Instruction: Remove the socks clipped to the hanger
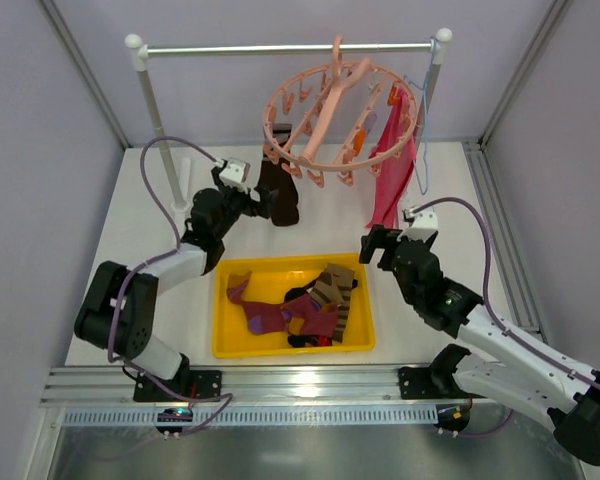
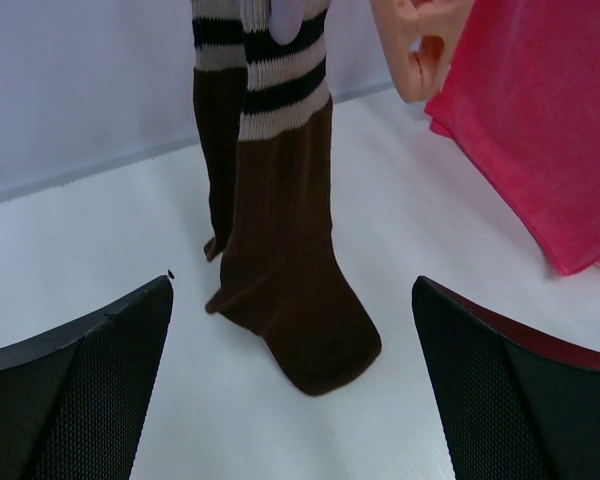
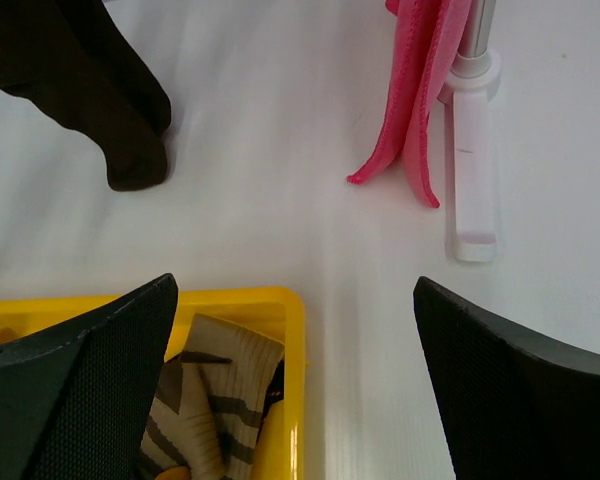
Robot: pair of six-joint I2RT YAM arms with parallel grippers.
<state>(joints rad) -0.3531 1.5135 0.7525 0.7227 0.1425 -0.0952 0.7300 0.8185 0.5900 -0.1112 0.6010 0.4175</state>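
Note:
The left gripper needs to move outward next, onto the nearer sock's brown leg (image 1: 277,180) (image 2: 283,190), just below the stripes, because that part of the sock hangs clear beneath the hanger's clips.
The salmon-pink ring hanger (image 1: 325,120) hangs by its hook from the rail. A pair of brown socks with cream and dark stripes (image 1: 280,195) still hangs clipped at its left side, toes clear above the table; they show in the left wrist view (image 2: 290,270). My left gripper (image 1: 252,200) is open and empty, just left of these socks. My right gripper (image 1: 378,245) is open and empty, over the tray's far right corner. Several socks (image 1: 315,300), maroon and striped, lie in the yellow tray (image 1: 230,345). A striped one shows in the right wrist view (image 3: 215,390).
A plain pink-red cloth (image 1: 390,175) hangs at the hanger's right side, seen also in the right wrist view (image 3: 420,90). The rail stands on two white posts (image 1: 155,110) with feet (image 3: 472,180). Grey walls enclose the table.

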